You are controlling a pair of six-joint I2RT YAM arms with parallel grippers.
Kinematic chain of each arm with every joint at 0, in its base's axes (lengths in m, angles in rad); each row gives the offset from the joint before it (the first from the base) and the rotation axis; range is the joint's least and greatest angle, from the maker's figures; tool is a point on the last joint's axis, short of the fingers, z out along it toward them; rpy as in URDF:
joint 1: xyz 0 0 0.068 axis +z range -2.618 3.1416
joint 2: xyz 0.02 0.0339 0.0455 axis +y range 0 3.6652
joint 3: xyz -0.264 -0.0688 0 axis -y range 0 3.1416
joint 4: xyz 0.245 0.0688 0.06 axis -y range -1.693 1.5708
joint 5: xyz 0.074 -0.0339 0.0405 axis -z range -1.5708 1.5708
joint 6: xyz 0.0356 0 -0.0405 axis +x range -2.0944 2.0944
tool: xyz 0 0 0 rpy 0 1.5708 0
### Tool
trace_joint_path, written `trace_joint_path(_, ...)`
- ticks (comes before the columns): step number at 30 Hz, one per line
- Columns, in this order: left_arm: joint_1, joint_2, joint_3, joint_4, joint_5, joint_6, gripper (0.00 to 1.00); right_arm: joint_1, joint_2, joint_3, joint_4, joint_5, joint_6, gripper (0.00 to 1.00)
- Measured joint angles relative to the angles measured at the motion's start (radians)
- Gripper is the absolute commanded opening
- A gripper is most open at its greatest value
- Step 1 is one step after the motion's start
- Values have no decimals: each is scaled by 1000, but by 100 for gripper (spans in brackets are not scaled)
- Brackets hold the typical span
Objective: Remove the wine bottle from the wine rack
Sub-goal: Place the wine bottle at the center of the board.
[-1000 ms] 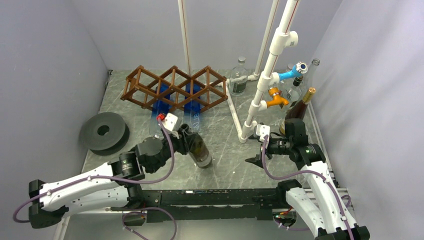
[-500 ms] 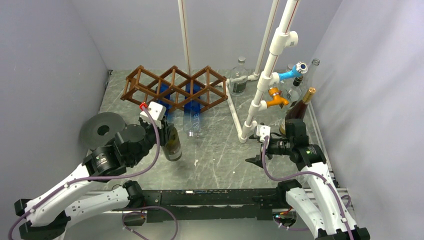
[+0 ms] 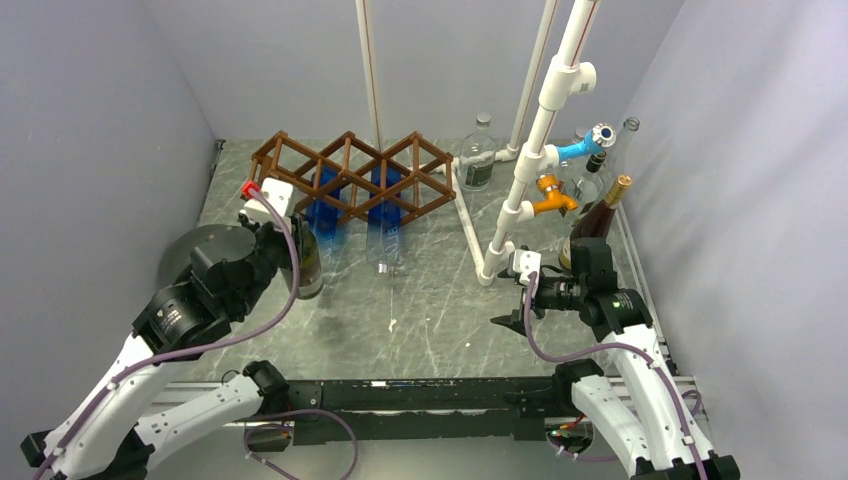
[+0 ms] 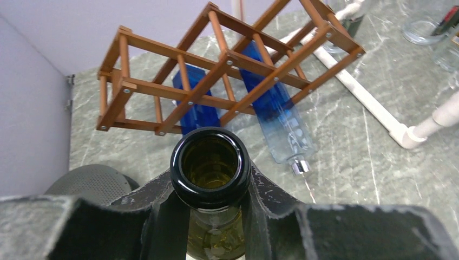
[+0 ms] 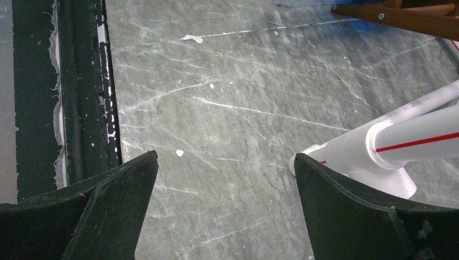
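The bottle will next go outward, then down with my left gripper, for release on bare tabletop between the wine rack [image 3: 350, 175] and wall [image 3: 230, 184], to the gripper's left in the top view.
The brown wooden wine rack [image 3: 350, 175] stands at the back of the table and also shows in the left wrist view [image 4: 216, 59]. Two blue bottles [image 3: 325, 200] [image 4: 276, 114] lie in its cells, necks towards me. My left gripper [image 3: 292, 242] [image 4: 211, 187] is shut on the neck of a dark olive wine bottle [image 3: 308, 272] [image 4: 212, 234]. It holds the bottle upright in front of the rack's left end, clear of the rack. My right gripper [image 3: 505, 320] [image 5: 224, 162] is open and empty over bare table at the right.
A grey disc [image 3: 205, 255] lies at the left, partly under my left arm. A white pipe frame [image 3: 530, 170] [image 5: 389, 146] stands right of the rack. Several bottles [image 3: 595, 215] stand at the right wall, and a clear one [image 3: 478, 155] at the back.
My left arm has carried the olive bottle left and back, from the table's middle to in front of the rack's left end. The right arm has not moved.
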Motion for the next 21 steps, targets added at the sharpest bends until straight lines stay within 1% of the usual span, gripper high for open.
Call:
trace_joint_path(6,92,18,17,10,3,54,0,0,-5,0,0,0,0,100)
trace_joint_path(9,160,45,41,9,8,79,0,0,-5,0,0,0,0,100)
trace_joint_path(13,254,100,109,15,22,99,0,0,-6,0,0,0,0,100)
trace_joint_path(21,446,154,167,106,29,132,0,0,-14,0,0,-1,-1,100)
